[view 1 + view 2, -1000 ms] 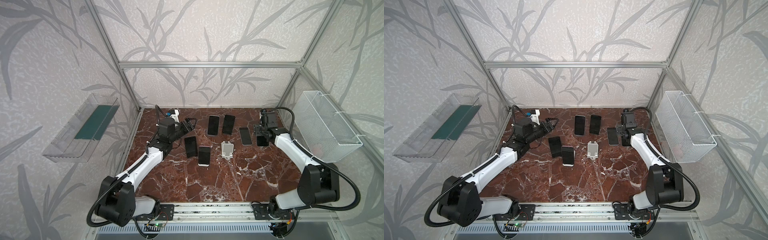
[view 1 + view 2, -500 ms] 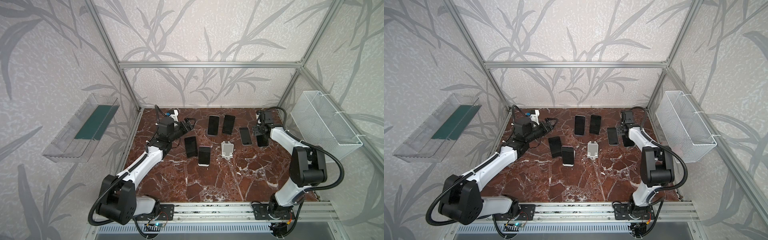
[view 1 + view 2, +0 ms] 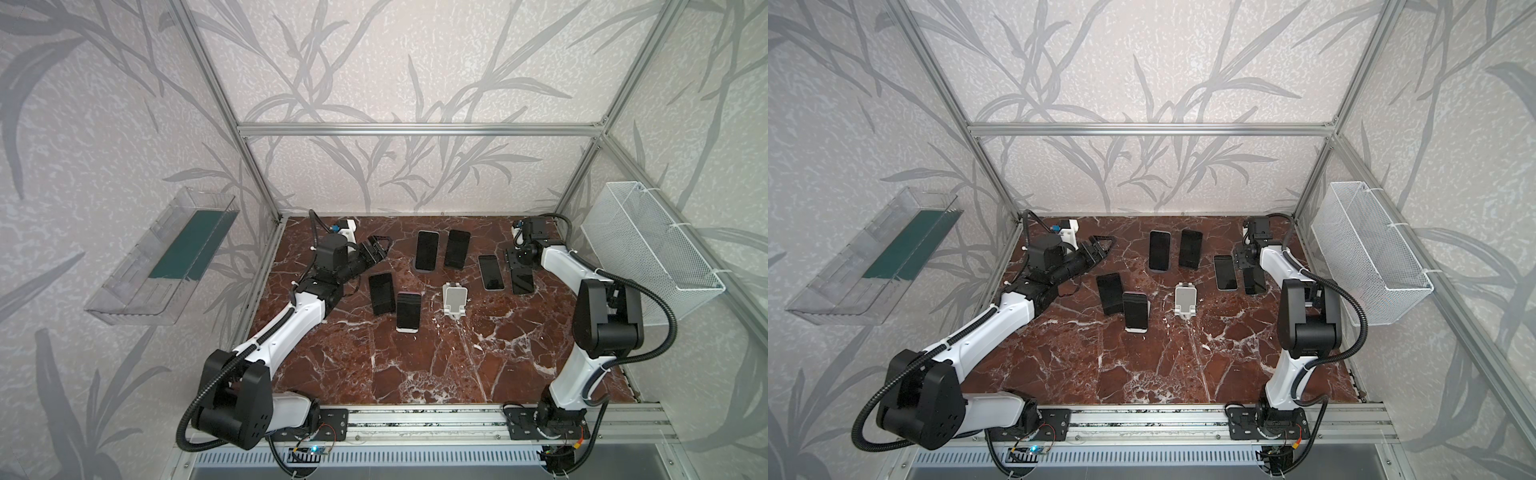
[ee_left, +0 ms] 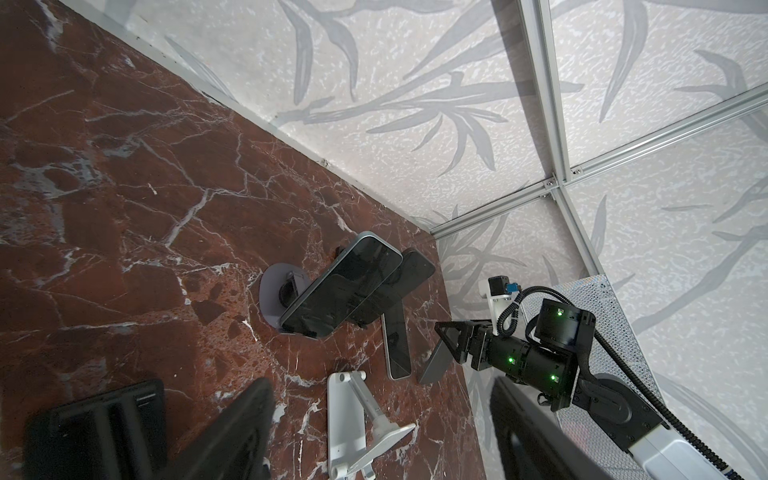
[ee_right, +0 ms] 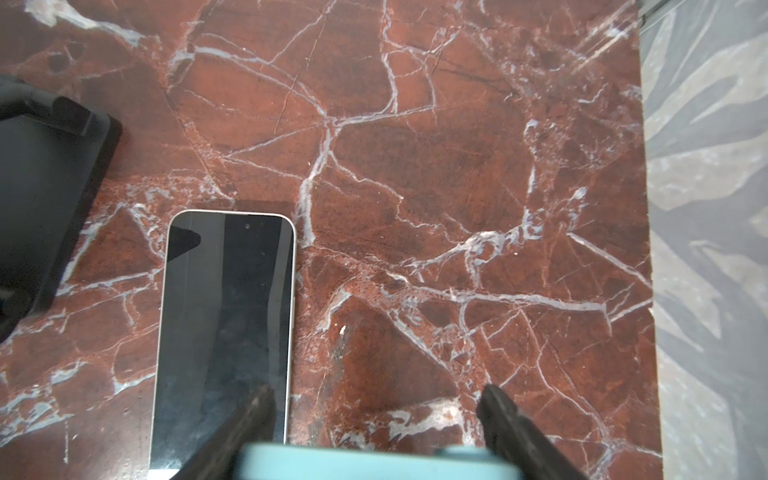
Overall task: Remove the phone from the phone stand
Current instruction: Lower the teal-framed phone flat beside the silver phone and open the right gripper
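Observation:
The right gripper lowers next to lay the slanting dark phone flat and release it, as bare marble beside the white-edged phone lies below the fingers.
My right gripper is shut on the end of a dark phone with a pale blue edge. The phone slants down from the jaws, and in the left wrist view its lower end is close to the marble floor; I cannot tell whether they touch. A white phone stand stands empty in the middle in both top views. My left gripper is open and empty at the back left, pointing toward the leaning phones at the back.
A white-edged phone lies flat just left of the held phone. Two phones lean on stands at the back, two more left of centre. A wire basket hangs on the right wall.
The right arm has folded, its elbow swinging up and toward the back, while its gripper has come down and a little sideways with the phone. The left arm has not moved.

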`<state>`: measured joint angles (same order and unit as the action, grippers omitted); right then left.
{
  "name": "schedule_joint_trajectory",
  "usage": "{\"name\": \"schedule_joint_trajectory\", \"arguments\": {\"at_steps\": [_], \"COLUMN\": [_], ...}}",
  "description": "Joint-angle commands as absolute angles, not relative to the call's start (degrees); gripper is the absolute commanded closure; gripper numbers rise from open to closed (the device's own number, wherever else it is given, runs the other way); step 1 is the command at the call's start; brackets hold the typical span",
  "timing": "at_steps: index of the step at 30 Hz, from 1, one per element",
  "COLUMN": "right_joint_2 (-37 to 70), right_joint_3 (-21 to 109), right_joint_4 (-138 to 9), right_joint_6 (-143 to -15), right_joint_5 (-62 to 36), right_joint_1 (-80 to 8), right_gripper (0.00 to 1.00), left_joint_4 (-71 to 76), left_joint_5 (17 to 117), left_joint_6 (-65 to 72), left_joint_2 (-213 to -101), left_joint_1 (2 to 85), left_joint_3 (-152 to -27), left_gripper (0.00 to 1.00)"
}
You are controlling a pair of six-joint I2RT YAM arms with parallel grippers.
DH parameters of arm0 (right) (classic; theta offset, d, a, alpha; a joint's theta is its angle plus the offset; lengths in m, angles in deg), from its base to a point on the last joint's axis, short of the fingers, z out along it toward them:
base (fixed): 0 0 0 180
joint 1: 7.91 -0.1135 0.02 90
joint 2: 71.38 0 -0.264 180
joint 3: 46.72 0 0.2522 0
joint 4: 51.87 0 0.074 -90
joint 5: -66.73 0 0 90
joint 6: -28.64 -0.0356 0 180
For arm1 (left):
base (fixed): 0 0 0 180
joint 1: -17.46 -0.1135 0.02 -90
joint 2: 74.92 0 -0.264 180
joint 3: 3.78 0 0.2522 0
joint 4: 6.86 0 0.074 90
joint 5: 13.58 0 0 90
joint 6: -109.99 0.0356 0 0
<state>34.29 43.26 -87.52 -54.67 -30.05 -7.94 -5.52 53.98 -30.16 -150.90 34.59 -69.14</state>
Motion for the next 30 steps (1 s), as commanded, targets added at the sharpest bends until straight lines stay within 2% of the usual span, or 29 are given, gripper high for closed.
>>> {"name": "schedule_joint_trajectory", "arguments": {"at_steps": [1, 16, 30], "right_joint_2": [37.1, 51.3, 57.6], "right_joint_3": [45.9, 61.4, 69.3], "right_joint_4": [-88.7, -97.9, -103.6], "right_joint_6": [-55.2, -54.6, -56.1], "right_joint_5": [-29.1, -25.5, -22.8], "right_joint_1": [-7.6, -6.9, -4.0], "right_gripper": [0.3, 0.3, 0.29], "left_joint_4": [-6.6, -8.4, -8.7], "left_joint_5": [53.3, 50.5, 49.9], "left_joint_6": [-30.8, -32.0, -32.8], "left_joint_2": [-150.9, -151.0, -153.3], "left_joint_1": [34.3, 34.5, 34.6], "left_joint_3": [-70.5, -70.7, -70.7], "left_gripper": [0.17, 0.18, 0.18]}}
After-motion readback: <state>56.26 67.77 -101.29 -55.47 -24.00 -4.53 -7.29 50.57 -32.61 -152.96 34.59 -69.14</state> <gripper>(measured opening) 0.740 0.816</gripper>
